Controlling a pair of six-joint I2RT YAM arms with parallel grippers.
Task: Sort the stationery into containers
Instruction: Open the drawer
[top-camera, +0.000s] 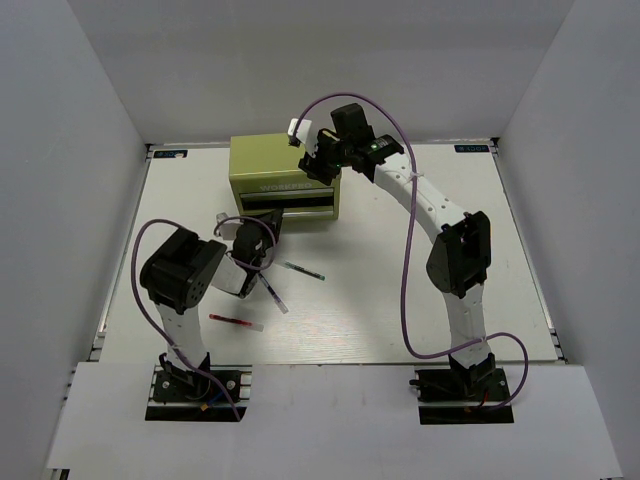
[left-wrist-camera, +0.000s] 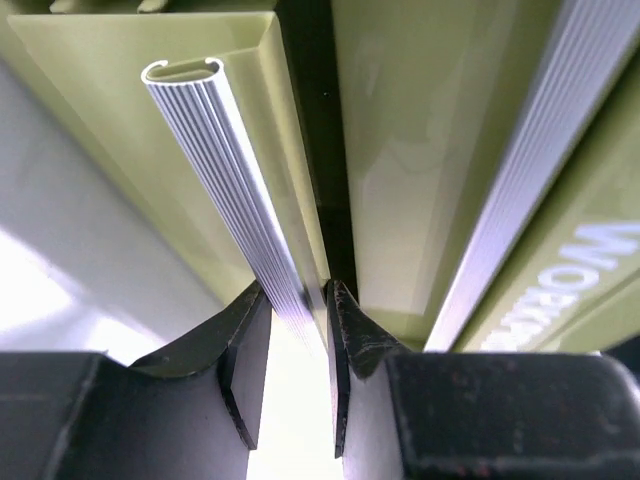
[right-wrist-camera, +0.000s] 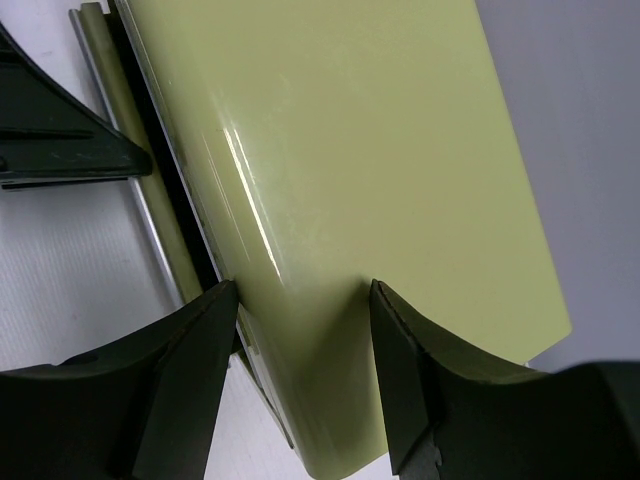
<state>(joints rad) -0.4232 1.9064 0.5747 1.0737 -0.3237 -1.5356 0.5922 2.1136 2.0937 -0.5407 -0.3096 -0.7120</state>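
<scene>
The right gripper leaves the chest's edge next and goes back and down onto the green-tipped pen's dark body, but only once the lower drawer, now partway out, has been pulled further open.
The olive-green chest stands at the back of the table. Its lower drawer is out a little, with a dark gap above it. My left gripper is shut on the ribbed silver handle of that drawer, the handle running between my fingertips. My right gripper is open, its fingers spread astride the chest's upper front right edge, against the green metal. Three thin pens lie on the table: a green-tipped one, a dark one and a red one.
White walls close in the table on the left, back and right. The second silver handle of the upper drawer runs to the right of my left fingers.
</scene>
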